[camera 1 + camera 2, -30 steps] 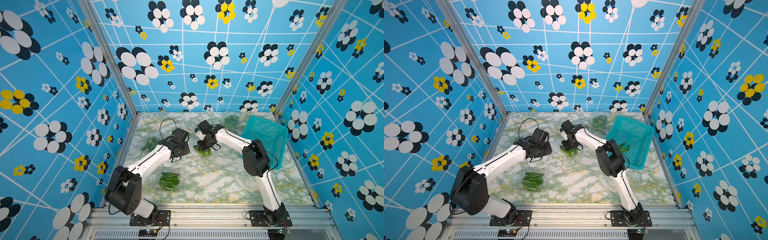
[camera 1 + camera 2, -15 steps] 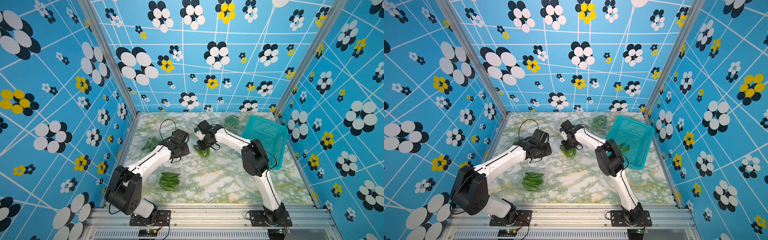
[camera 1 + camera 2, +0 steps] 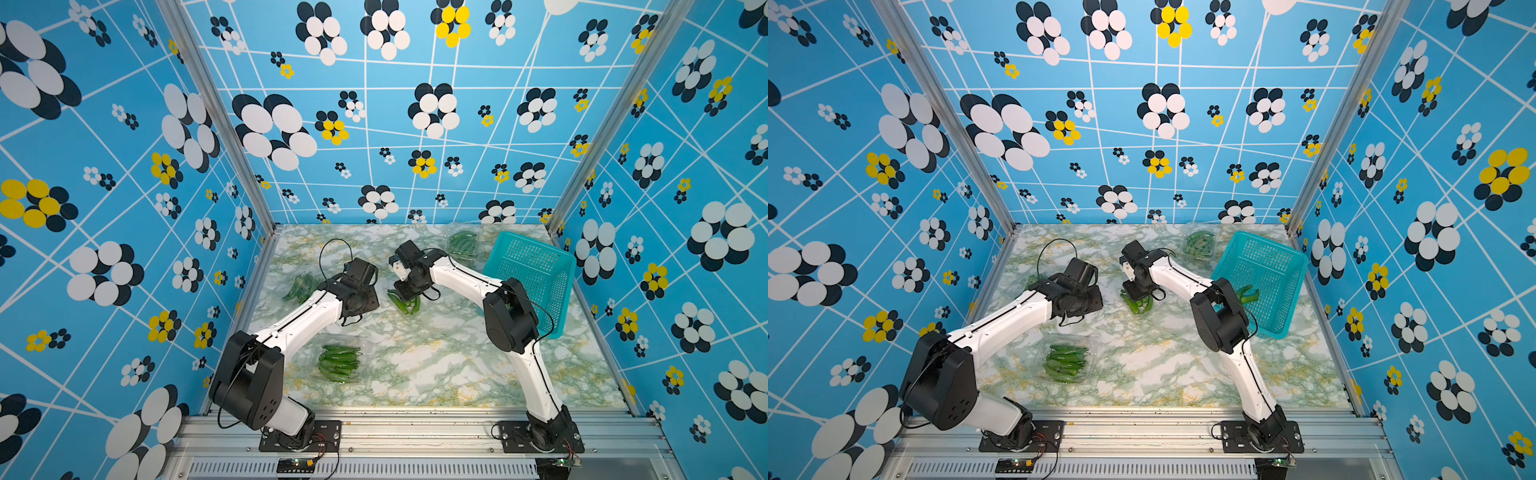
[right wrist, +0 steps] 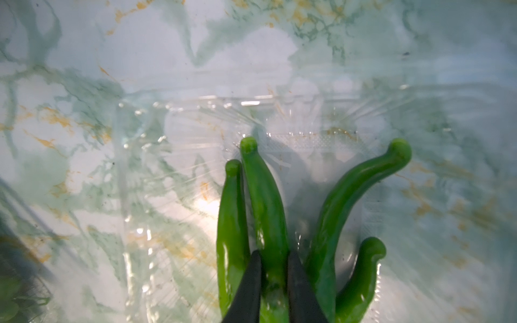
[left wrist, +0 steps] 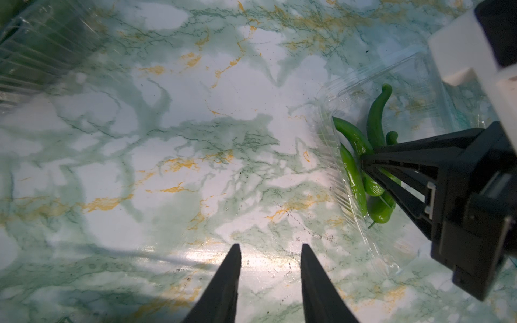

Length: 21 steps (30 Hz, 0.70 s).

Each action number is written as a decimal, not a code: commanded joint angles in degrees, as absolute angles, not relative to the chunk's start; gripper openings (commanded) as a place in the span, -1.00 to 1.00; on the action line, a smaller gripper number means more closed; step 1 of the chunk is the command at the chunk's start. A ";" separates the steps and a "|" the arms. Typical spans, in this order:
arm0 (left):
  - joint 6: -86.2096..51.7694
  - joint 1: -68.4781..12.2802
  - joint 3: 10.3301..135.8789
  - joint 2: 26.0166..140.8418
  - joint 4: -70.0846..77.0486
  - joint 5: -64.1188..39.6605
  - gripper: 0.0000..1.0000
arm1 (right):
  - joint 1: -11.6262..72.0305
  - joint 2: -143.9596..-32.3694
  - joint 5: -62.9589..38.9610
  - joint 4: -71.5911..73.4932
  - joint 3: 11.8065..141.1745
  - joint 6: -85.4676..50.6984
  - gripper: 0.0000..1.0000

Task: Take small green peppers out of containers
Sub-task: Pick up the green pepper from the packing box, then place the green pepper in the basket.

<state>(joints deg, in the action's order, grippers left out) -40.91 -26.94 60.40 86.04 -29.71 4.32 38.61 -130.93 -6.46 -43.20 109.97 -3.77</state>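
Note:
The right gripper rises from the clear container next, carries the long green pepper across over the teal basket [image 3: 1253, 289] and releases it, because a pepper already lies there.
Several small green peppers [image 4: 349, 195] lie in an open clear container [image 4: 195, 117] in the middle of the table, seen in both top views [image 3: 405, 305] [image 3: 1138, 305]. My right gripper [image 4: 274, 253] reaches down into it, its fingers pressed on both sides of one pepper [image 4: 263, 201]. The left wrist view shows the same peppers [image 5: 376, 120], the container [image 5: 414, 72] and the right gripper [image 5: 363, 162]. My left gripper [image 5: 270, 246] hangs open over bare marble beside that container, holding nothing.
More clear containers with peppers stand at the front [image 3: 338, 363] [image 3: 1065, 361], the back [image 3: 463, 245] [image 3: 1200, 243] and the left [image 3: 297, 286]. A teal basket [image 3: 536, 266] [image 3: 1266, 266] leans at the right wall with several peppers [image 3: 1248, 293] in it.
The right jaws have drawn together around one pepper. Both arms stand almost where they were; the left gripper is unchanged.

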 commanded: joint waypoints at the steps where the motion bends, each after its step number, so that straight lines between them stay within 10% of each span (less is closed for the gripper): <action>1: -41.02 -26.48 61.47 86.49 -30.06 3.99 -0.25 | 38.76 -124.11 -5.38 -44.47 108.92 -3.72 -0.97; 21: -40.54 -37.02 81.39 99.89 -28.13 -0.15 -0.25 | 16.54 -91.17 -10.15 -33.97 83.95 -11.65 -0.96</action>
<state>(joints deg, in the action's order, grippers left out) -41.12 -35.24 77.56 96.51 -27.88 1.39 19.20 -95.42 -9.76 -35.62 87.05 -10.33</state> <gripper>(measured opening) 0.379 0.160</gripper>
